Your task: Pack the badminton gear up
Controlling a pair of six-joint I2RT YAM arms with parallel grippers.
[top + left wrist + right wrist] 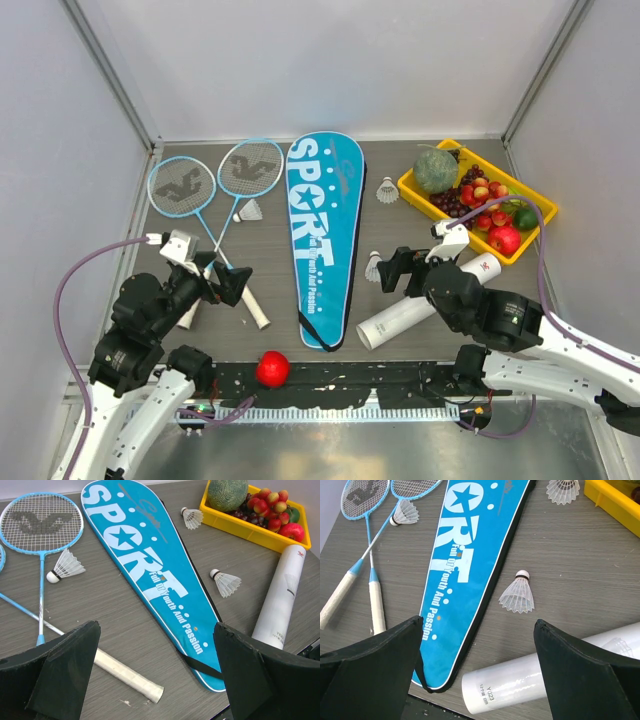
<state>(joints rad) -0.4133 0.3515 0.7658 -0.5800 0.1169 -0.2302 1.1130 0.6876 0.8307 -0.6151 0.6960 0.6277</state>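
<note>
My right gripper will turn and go down with its fingers on both sides of the tube's middle (616,645) to close across its width, because the white tube runs sideways below the open fingers.
Two light-blue rackets (183,186) (250,166) lie at the left with their blue shafts crossed near my left gripper (228,283). The left gripper is open and empty above one handle (127,672). The blue SPORT cover (323,235) lies flat in the middle. The white tube (420,305) lies on its side right of the cover. My right gripper (402,272) is open and empty above the tube's end (545,680). Three shuttlecocks lie loose: one by the racket shafts (249,211), one by the tray (388,190), one next to the right gripper (375,266).
A yellow tray (410,185) of fruit stands at the back right. A red ball (272,369) rests on the black strip at the near edge between the arm bases. Grey walls close the back and sides.
</note>
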